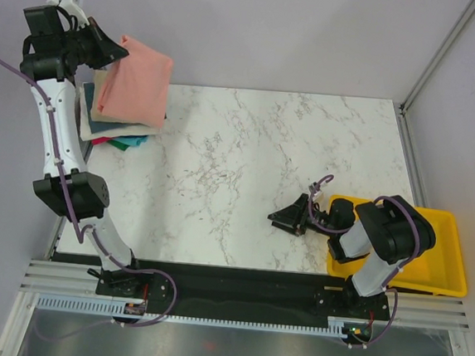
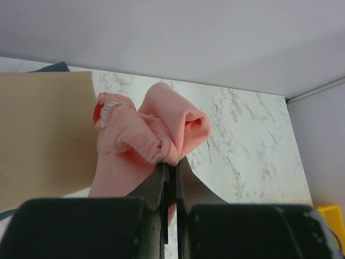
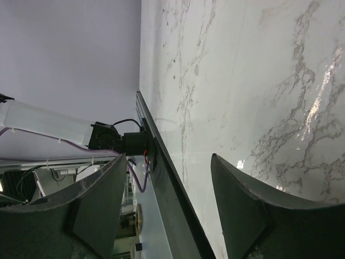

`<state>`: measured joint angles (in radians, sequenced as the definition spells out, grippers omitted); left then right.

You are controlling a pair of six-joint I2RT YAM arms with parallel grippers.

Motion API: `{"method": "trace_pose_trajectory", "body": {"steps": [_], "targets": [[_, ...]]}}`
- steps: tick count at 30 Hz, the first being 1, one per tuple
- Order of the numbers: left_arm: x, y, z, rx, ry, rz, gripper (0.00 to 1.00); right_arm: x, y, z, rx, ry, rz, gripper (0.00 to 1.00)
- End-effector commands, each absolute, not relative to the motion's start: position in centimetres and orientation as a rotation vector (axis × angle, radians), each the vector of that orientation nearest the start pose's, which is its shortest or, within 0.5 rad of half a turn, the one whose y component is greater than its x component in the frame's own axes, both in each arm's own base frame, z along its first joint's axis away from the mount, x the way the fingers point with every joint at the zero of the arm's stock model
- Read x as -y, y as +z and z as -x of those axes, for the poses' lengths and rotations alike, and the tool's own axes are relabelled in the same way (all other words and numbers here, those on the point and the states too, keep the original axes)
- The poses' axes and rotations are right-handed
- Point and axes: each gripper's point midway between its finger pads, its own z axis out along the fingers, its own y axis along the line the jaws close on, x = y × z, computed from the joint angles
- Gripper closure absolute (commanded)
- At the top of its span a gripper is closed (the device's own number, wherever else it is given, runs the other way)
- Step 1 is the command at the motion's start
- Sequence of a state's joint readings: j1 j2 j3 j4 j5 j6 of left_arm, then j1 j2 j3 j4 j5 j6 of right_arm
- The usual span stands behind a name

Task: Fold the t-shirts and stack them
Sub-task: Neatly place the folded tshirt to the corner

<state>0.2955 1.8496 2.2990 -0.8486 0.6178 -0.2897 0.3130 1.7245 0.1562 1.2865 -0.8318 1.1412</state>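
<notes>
The salmon-pink t-shirt still hangs crooked over the stack, so the left gripper needs to go down, toward the left in the top view, onto the tan t-shirt (image 1: 99,83) (image 2: 46,135) and release.
My left gripper (image 1: 116,48) is raised at the far left corner and is shut on the folded salmon-pink t-shirt (image 1: 136,80), which hangs from it over the stack. In the left wrist view the pink cloth (image 2: 156,135) bunches at the closed fingertips (image 2: 171,163). Below it lies the stack of folded t-shirts: tan on top (image 2: 43,135), then dark teal (image 1: 128,143), white and red (image 1: 98,141) edges showing. My right gripper (image 1: 282,218) is open and empty, low over the table near the front right; its fingers (image 3: 97,199) frame bare marble.
A yellow plastic tray (image 1: 450,263) sits at the front right corner, partly under the right arm. The white marble table (image 1: 264,164) spans the middle. Frame posts stand at the back corners.
</notes>
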Motion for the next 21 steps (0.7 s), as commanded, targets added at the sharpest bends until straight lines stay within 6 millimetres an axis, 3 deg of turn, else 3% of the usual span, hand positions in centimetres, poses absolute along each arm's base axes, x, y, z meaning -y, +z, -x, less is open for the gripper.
{"method": "trace_pose_trajectory", "body": {"steps": [1,3,7,13,21], "targets": [[-5.3,41.0,-50.0,-1.869,-0.674,0.142,0.98,-24.0,14.4,-22.4,-1.700,1.720,0.158,0.29],[-6.1,40.1,-51.0,-1.875,-0.694,0.153,0.98,-24.1,14.4,-22.4,-1.704,1.724,0.160,0.28],[-9.7,36.6,-53.8,-1.892,-0.703,0.228,0.98,-24.2,14.2,-22.3,-1.709,1.727,0.159,0.29],[-13.1,34.2,-55.9,-1.887,-0.672,0.283,0.98,-24.6,14.1,-22.2,-1.715,1.739,0.170,0.28],[-20.4,30.3,-58.6,-1.875,-0.436,0.443,0.98,-24.7,13.8,-22.5,-1.730,1.750,0.157,0.29]]}}
